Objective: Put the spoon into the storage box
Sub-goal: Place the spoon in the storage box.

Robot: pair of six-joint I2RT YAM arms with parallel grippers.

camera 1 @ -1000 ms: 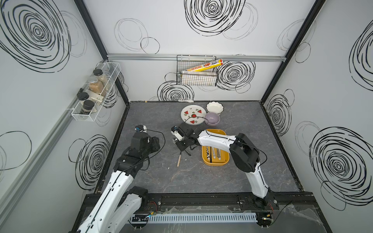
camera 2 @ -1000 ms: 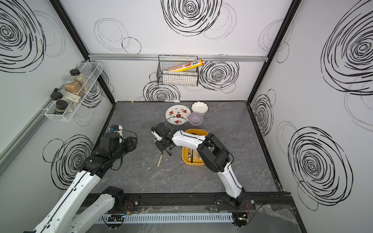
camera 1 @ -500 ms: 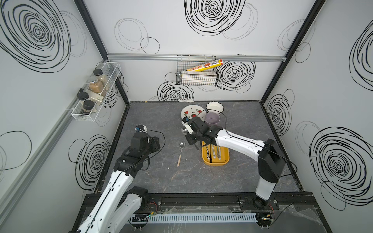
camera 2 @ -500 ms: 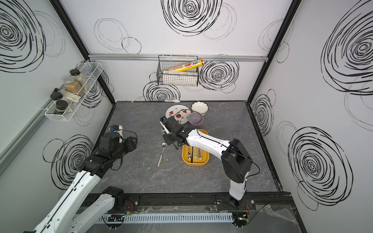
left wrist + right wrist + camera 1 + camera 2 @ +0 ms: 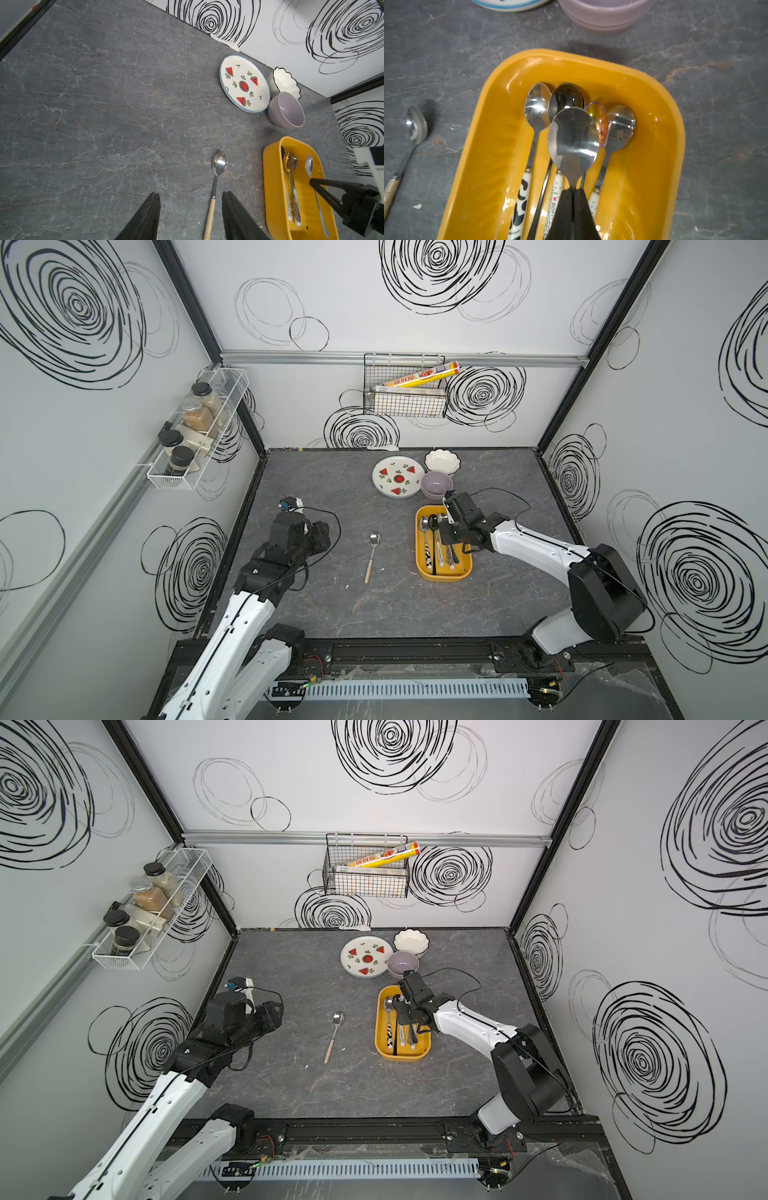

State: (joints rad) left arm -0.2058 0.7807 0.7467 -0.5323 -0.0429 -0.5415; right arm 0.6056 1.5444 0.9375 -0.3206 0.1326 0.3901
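The plain silver spoon needs to go down in my right gripper and be released on top of the spoons inside the storage box, as they lie just below.
My right gripper (image 5: 573, 190) is shut on the neck of a plain silver spoon (image 5: 572, 137). It holds that spoon low over the mustard-yellow storage box (image 5: 500, 145), above several spoons lying inside. In both top views the right gripper (image 5: 448, 537) (image 5: 405, 1019) hangs over the far half of the storage box (image 5: 444, 577) (image 5: 403, 1057). A second spoon, wood-handled (image 5: 372, 556) (image 5: 334, 1033) (image 5: 216, 180), lies on the table left of the box. My left gripper (image 5: 191, 197) (image 5: 322, 533) is open and holds nothing, well left of that spoon.
A watermelon-print plate (image 5: 397, 477), a lilac bowl (image 5: 436, 485) and a white scalloped bowl (image 5: 442, 460) stand just behind the box. A wire basket (image 5: 405, 400) hangs on the back wall and a jar rack (image 5: 195, 427) on the left wall.
My right arm has swung from beside the wood-handled spoon to over the storage box, its gripper staying shut. That spoon and the left arm have not moved.
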